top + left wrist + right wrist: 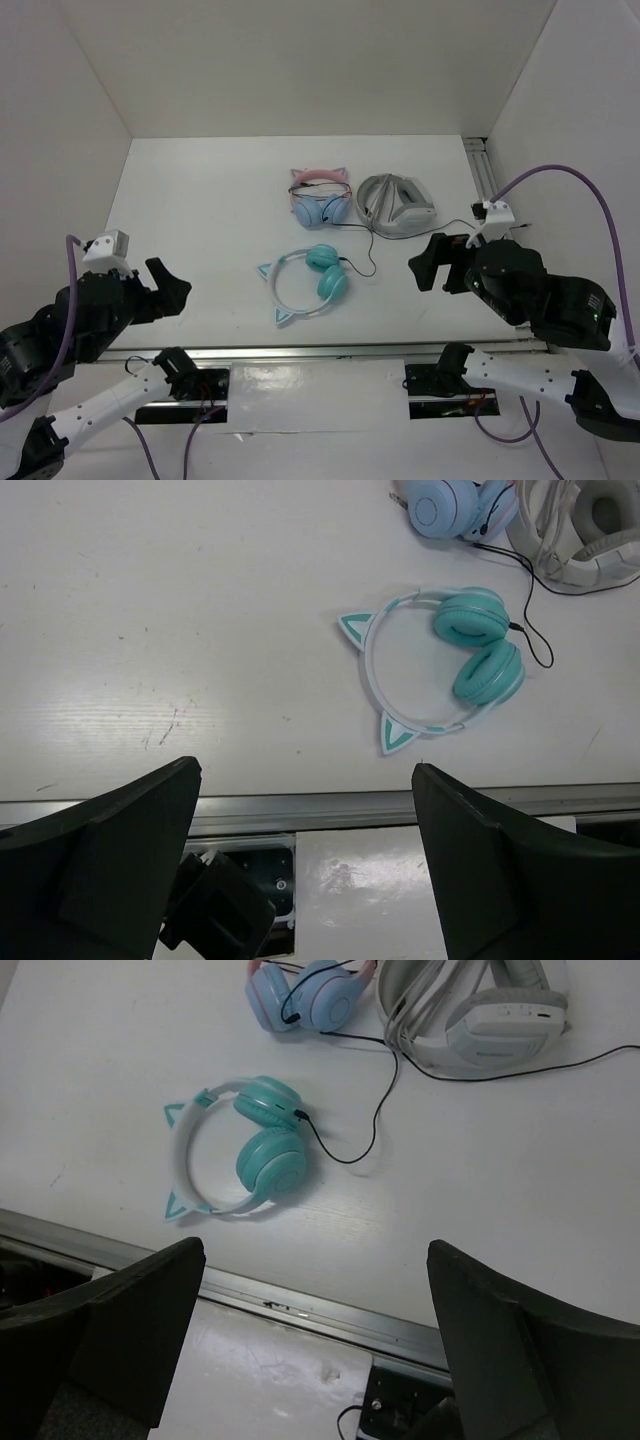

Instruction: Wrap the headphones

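Observation:
My left gripper moves outward and down onto the pale headband's outer curve (365, 675) beside the far cat ear next, since it lies clear of the ear cups and cable.
The headphones (318, 270) lie flat mid-table: teal ear cups, pale headband with two teal cat ears. Their thin dark cable (362, 262) loops out to the right. They also show in the left wrist view (470, 645) and the right wrist view (265, 1145). My left gripper (165, 288) is open and empty at the near left, well clear of them. My right gripper (432, 265) is open and empty to their right. In both wrist views the black fingers (120, 860) (520, 1350) stand wide apart over the table's near edge.
A pink-banded cat-ear pair with light blue cups (320, 200) and a grey-white pair (395, 203) lie at the back, with cables trailing. A metal rail (300, 352) runs along the near edge. White walls close in on three sides.

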### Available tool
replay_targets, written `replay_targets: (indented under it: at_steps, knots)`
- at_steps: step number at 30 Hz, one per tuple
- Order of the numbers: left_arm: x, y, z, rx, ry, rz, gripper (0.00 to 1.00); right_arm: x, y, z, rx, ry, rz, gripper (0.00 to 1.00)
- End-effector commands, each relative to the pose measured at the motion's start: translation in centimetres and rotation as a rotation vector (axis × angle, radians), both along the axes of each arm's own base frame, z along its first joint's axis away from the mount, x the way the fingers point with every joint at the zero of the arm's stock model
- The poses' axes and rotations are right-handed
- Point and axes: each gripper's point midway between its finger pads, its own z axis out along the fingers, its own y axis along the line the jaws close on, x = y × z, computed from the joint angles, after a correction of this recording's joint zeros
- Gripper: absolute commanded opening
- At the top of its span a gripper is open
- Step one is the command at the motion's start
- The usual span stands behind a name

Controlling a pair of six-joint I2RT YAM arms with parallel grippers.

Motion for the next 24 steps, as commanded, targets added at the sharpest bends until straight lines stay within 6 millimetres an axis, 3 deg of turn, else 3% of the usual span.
replay_targets:
  at_steps: [1,5,9,10,13,14,15,16,17,19,21,24]
  knots:
    - [0.7,-0.9,0.6,-0.017,-0.025,-0.019,1.00,1.0,0.8,1.3,0.047,-0.059,-0.009,0.99]
    - [1.0,-2.4,1.2,-0.074,-0.070,-0.078,1.00,0.2,2.2,3.6,0.215,-0.147,0.080,0.99]
    - [1.5,-3.9,0.7,-0.113,-0.054,-0.101,1.00,0.6,2.5,3.8,0.187,-0.158,0.090,0.99]
    - [1.9,-5.4,-0.8,-0.094,0.008,-0.139,1.00,1.4,2.6,3.0,0.144,-0.139,0.048,0.99]
    - [2.9,-8.8,-2.5,-0.140,0.087,-0.193,1.00,2.2,3.5,0.9,0.049,-0.080,0.040,0.99]
    - [3.3,-9.8,-4.5,-0.161,0.134,-0.181,1.00,2.9,3.6,0.0,0.012,-0.073,0.013,0.99]
    - [4.4,-11.2,-4.5,-0.207,0.111,-0.183,1.00,3.6,4.3,-1.7,-0.034,-0.051,0.002,0.99]
    - [4.7,-11.6,-5.3,-0.225,0.121,-0.170,1.00,4.1,4.5,-2.5,-0.061,-0.045,-0.013,0.99]
    - [5.2,-12.0,-8.1,-0.216,0.187,-0.124,1.00,4.9,4.8,-3.3,-0.092,-0.042,-0.048,0.99]
    - [5.8,-12.5,-10.3,-0.212,0.238,-0.078,1.00,5.5,5.3,-5.0,-0.133,-0.023,-0.056,0.99]
    - [6.8,-13.7,-13.4,-0.200,0.290,-0.062,1.00,5.8,6.5,-5.9,-0.126,-0.012,-0.035,0.99]
    - [8.0,-14.2,-16.3,-0.169,0.329,-0.005,1.00,5.9,7.8,-5.7,-0.093,-0.024,0.009,0.99]
